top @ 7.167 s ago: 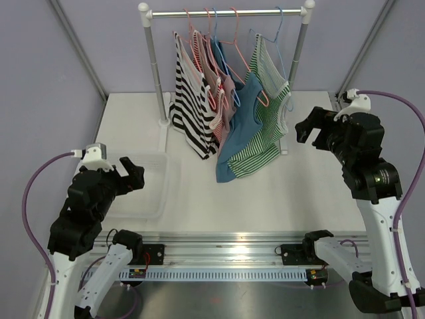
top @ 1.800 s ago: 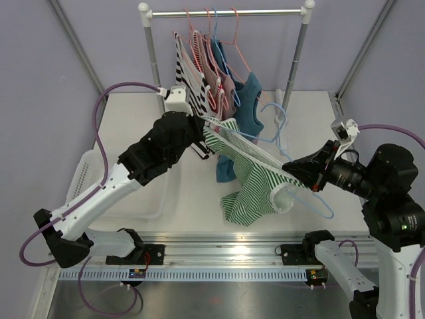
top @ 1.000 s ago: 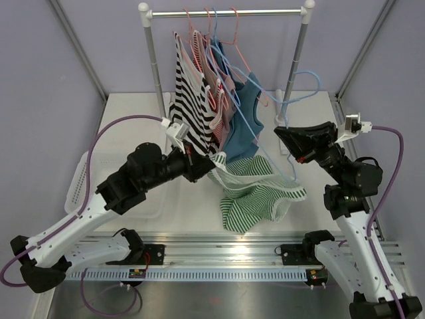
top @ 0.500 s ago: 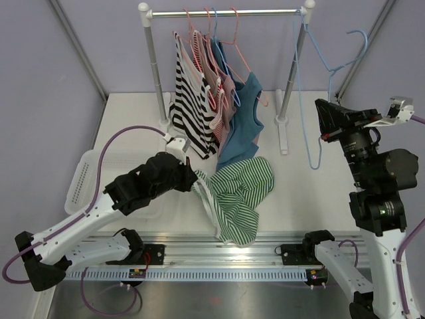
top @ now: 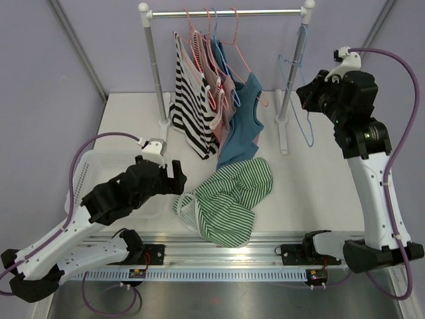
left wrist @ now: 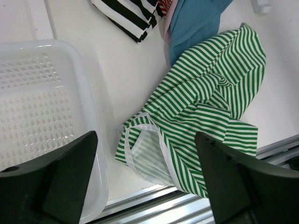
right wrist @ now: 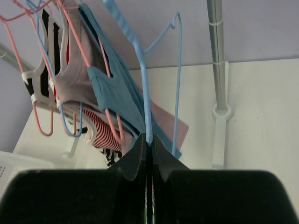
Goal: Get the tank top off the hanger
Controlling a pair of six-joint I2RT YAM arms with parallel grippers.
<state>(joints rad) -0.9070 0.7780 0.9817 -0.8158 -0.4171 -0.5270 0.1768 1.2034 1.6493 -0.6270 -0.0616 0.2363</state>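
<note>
My right gripper should next move outward and to the left in the top view and let go of the hanger on the rack's top bar, since the hanger is bare.
The green-and-white striped tank top [top: 229, 199] [left wrist: 201, 116] lies crumpled on the table near its front edge, off the hanger. My left gripper [top: 174, 181] [left wrist: 145, 175] hovers open just left of it, holding nothing. The bare blue hanger [top: 300, 100] [right wrist: 145, 93] hangs in the air by the rack's right post, and my right gripper [top: 312, 93] [right wrist: 148, 140] is shut on its wire.
A clothes rack [top: 226, 12] at the back carries several more tops on pink and blue hangers [top: 212, 100]. A white perforated basket [top: 86, 179] [left wrist: 37, 102] sits at the left beside my left arm. The metal rail [top: 226, 252] runs along the table's front edge.
My left gripper opened and let go of the striped top, which now lies crumpled on the table. My right arm swung the empty hanger up and back toward the rack's right post.
</note>
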